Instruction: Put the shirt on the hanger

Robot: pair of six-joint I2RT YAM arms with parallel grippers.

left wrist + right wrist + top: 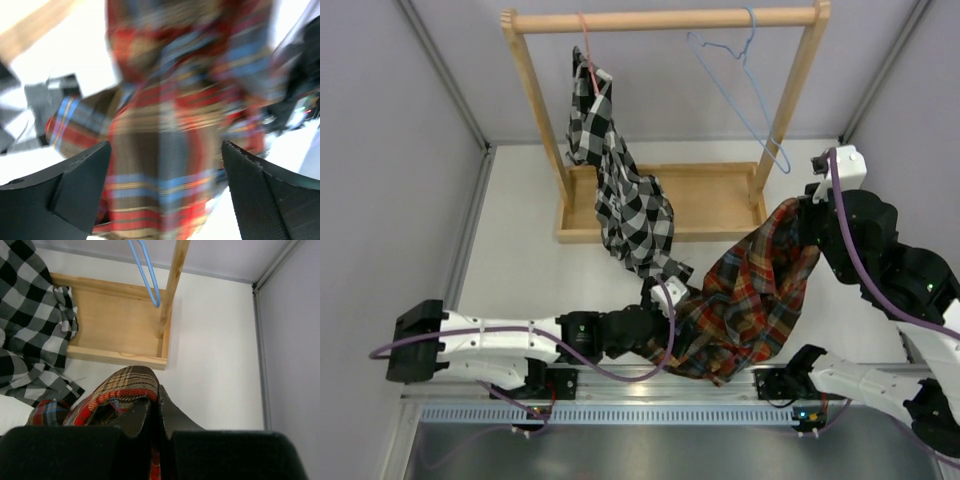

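Observation:
My left gripper needs to move in toward the hanging plaid shirt, onto its loose fold (708, 300) (94, 120) next to the checked shirt, because only the plaid shirt's upper edge is held.
The red, orange and dark blue plaid shirt (750, 290) hangs in the air between my two arms, its lower end drooping toward the table's near edge. My right gripper (807, 225) is shut on the shirt's upper edge, and the right wrist view shows a fold of the shirt (120, 382) pinched in the right gripper (159, 390). My left gripper (665, 330) is open at the shirt's lower left. In the left wrist view the blurred shirt (180, 125) fills the space beyond the wide-apart left gripper (166, 145). The light-blue wire hanger (740, 90) hangs on the rack's rail, right side, as the hanger (147, 275) also shows from the right wrist.
A wooden rack (660, 20) with a flat wooden base (710, 200) stands at the back. A black-and-white checked shirt (620, 180) hangs from a pink-red hanger (586, 50) on its left side, trailing onto the table. Grey walls close in on both sides.

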